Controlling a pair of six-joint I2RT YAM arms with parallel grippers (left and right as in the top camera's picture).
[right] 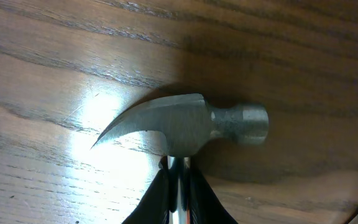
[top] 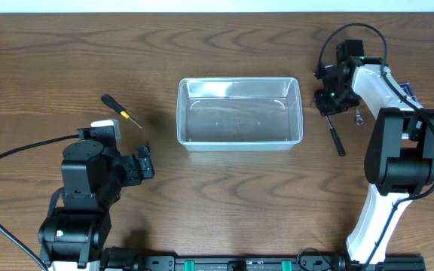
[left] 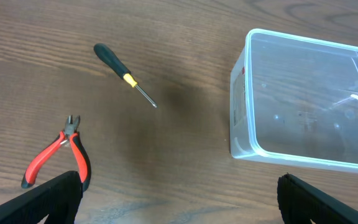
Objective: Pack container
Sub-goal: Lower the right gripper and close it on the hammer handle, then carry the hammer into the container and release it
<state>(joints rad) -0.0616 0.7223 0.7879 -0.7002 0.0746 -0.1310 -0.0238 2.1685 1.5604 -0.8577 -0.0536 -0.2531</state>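
I will next lift the held hammer (right: 185, 124) over the clear container (top: 239, 143) with my right gripper. Then I will turn the hammer's handle along the container's long side and lower the hammer inside.
The clear plastic container (top: 239, 143) stands empty at the table's middle and also shows in the left wrist view (left: 240, 93). My right gripper (top: 331, 102) is to its right, shut on the neck of a steel claw hammer (right: 185, 124). The hammer's black handle (top: 337, 140) points toward the front. The fingers (right: 178, 169) pinch just below the head. My left gripper (top: 145, 160) is open and empty, well above the table left of the container; its fingers (left: 179, 199) frame bare wood.
A black-handled screwdriver (top: 121, 111) lies left of the container, also in the left wrist view (left: 124, 74). Red-handled pliers (left: 61, 152) lie by my left finger and are hidden under the left arm from overhead.
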